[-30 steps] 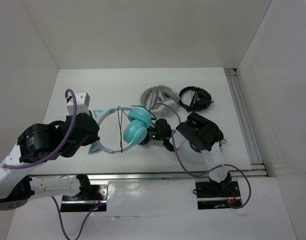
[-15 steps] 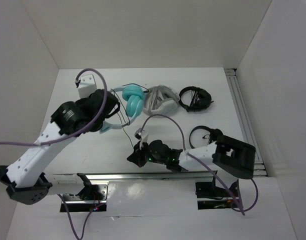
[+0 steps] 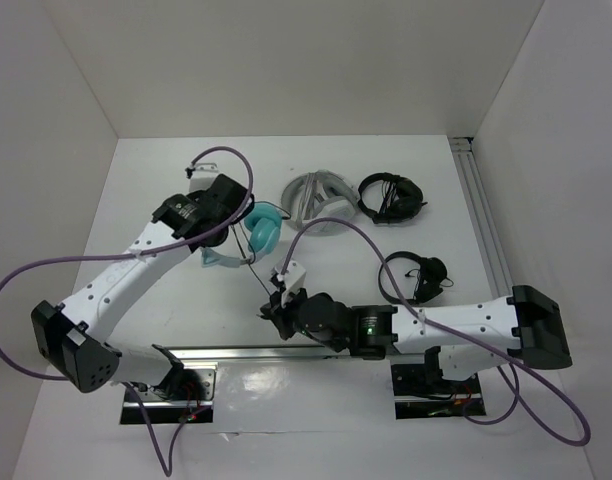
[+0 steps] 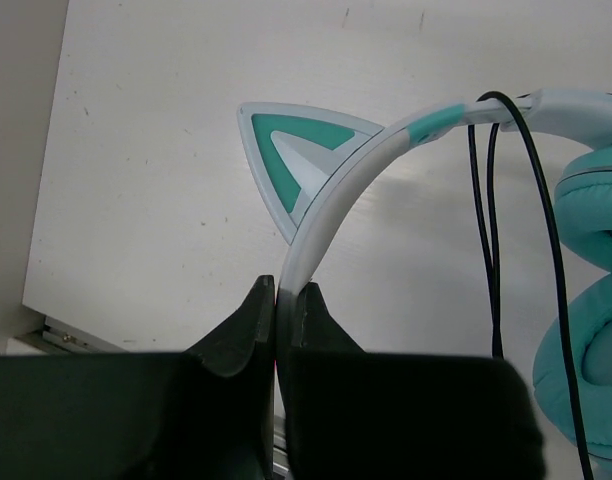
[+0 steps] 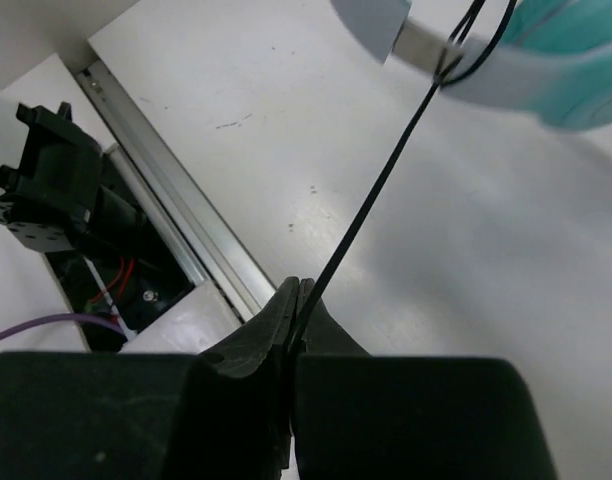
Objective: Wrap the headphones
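Note:
My left gripper will move down and back onto the bare tabletop inside the front bar (image 3: pixel 198 283), because the headphones are hanging raised and that part of the tabletop is clear.
The teal headphones (image 3: pixel 264 228) are held up left of the table's middle. My left gripper (image 3: pixel 224 232) is shut on their pale headband (image 4: pixel 336 200), just below a cat ear (image 4: pixel 296 155). The teal ear cups (image 4: pixel 596 300) sit at the right of the left wrist view, with the thin black cable (image 4: pixel 491 230) looped over the band. My right gripper (image 3: pixel 269 310) is raised near the front rail and shut on that cable (image 5: pixel 371 205). From the right gripper (image 5: pixel 299 292) the cable runs taut up to the headband (image 5: pixel 526 75).
Grey-white headphones (image 3: pixel 316 195) and black headphones (image 3: pixel 389 196) lie at the back. Another black pair (image 3: pixel 416 275) lies right of centre by my right arm. A metal rail (image 3: pixel 486 235) runs along the right side and another (image 5: pixel 156 190) along the front edge.
My left arm has swung from the front left toward the back, carrying the headphones. My right gripper has moved from the middle to the front, and the cable it holds now runs taut.

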Controlling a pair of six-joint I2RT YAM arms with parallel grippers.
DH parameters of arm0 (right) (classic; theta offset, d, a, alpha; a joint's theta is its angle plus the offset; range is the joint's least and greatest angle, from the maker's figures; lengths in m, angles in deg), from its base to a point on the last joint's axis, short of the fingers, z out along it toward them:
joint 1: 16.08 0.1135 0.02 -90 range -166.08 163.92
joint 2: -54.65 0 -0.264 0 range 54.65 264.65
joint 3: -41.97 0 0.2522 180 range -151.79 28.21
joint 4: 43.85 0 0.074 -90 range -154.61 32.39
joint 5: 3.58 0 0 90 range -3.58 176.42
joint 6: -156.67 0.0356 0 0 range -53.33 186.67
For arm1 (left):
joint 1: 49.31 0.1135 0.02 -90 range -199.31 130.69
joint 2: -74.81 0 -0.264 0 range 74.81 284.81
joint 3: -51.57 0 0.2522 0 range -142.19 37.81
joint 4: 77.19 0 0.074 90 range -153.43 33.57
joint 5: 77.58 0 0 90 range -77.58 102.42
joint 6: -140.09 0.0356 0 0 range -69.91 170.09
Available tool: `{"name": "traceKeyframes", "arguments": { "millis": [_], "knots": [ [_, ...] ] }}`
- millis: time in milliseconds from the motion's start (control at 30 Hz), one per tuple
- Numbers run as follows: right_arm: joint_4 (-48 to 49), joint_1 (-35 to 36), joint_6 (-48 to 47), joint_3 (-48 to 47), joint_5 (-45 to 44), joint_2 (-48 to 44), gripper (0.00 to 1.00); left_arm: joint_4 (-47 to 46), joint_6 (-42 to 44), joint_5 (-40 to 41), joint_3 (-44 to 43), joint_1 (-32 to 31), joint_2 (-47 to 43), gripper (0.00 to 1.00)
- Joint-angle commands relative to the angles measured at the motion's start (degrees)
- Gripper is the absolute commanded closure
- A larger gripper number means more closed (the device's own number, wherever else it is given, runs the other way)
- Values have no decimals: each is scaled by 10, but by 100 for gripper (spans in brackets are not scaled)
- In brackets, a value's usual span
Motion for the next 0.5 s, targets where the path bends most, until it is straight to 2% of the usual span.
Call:
{"name": "traceKeyframes", "arguments": {
  "millis": [0, 167, 233, 367, 467],
  "knots": [
    [-91, 12, -58, -52, -31, -20, 100, -53, 5, 58, -2, -29, 16, 100],
    [-170, 12, -122, -100, -85, -7, 100, 21, -9, 111, -12, -112, 53, 100],
    [-194, 1, -135, -105, -117, 0, 100, 27, -2, 111, 14, -145, 61, 100],
    [-257, -16, -159, -126, -177, -14, 100, 1, 33, 71, 74, -186, 39, 100],
    [-281, -27, -178, -131, -237, -33, 96, 1, 26, 40, 100, -204, 18, 100]
  ]
}}
